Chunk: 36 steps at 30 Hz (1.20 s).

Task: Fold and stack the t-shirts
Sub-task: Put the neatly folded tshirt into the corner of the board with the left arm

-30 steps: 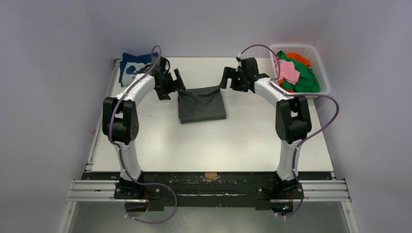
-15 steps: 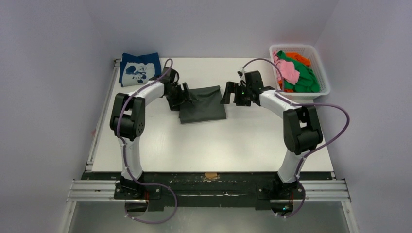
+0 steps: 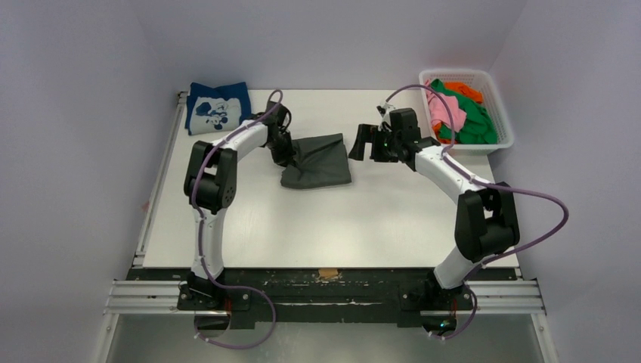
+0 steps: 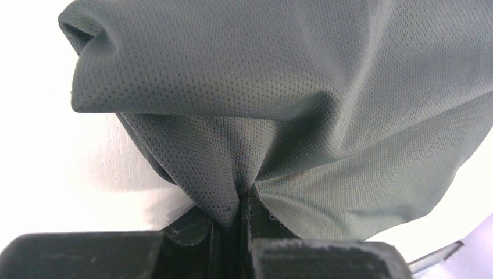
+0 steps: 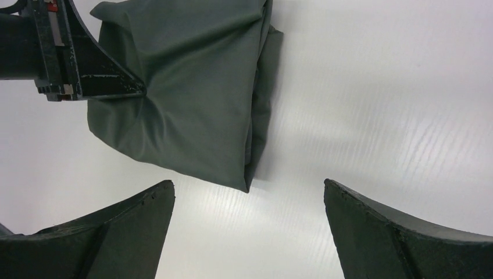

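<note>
My left gripper is holding the grey t-shirt, and both t-shirts lie folded. It will move up, outward and to the left in the top view, over the navy t-shirt, and release the grey one.
A folded dark grey t-shirt lies at the back middle of the white table. My left gripper is shut on its left edge; in the left wrist view the mesh cloth bunches into the closed gripper. My right gripper hovers open just off the shirt's right side. In the right wrist view the shirt's corner lies just ahead of the open right gripper, untouched. A folded navy t-shirt with white print rests at the back left corner.
A white mesh basket at the back right holds green, pink and orange t-shirts. Purple cables loop over both arms. The table's left edge runs beside the navy shirt.
The left gripper moved right onto the grey shirt's left edge and shut on it, bunching the cloth. The right arm swung slightly right and stayed open.
</note>
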### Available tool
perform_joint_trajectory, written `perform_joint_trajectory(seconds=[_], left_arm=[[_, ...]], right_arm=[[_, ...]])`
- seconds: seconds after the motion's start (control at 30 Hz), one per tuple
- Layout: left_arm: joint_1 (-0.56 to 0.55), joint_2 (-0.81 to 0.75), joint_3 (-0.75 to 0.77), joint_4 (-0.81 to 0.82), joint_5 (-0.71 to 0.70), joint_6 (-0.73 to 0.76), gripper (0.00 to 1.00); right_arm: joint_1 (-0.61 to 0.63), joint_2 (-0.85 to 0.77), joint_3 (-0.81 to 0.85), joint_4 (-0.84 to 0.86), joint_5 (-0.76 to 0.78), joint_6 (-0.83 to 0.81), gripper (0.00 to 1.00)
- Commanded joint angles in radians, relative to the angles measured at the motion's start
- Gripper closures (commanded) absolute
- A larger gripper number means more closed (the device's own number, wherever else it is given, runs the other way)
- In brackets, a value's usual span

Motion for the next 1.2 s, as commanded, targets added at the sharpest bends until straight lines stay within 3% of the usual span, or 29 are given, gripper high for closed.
perform_joint_trajectory(seconds=[0.0,0.37,0.67,1.17], left_arm=[[-0.032,0.042,0.162,-0.186,-0.223,0.077,1.0],[-0.024,0.168,0.562,-0.331,-0.632,0.283,1.0],[0.055,0.195,0.75,-0.209,-0.731,0.388,1.0],[0.212,0.199,0.87,0.05,-0.665,0.525,1.0]], right_arm=[[0.002,-0.066,-0.015,0.003,0.078,-0.053,0.01],[0.002,-0.146,-0.06,0.072,0.271,-0.056,0.01],[0.002,-0.174,-0.078,0.083,0.361,-0.078,0.01],[0.002,-0.169,-0.084,0.07,0.371,-0.073,0.01]])
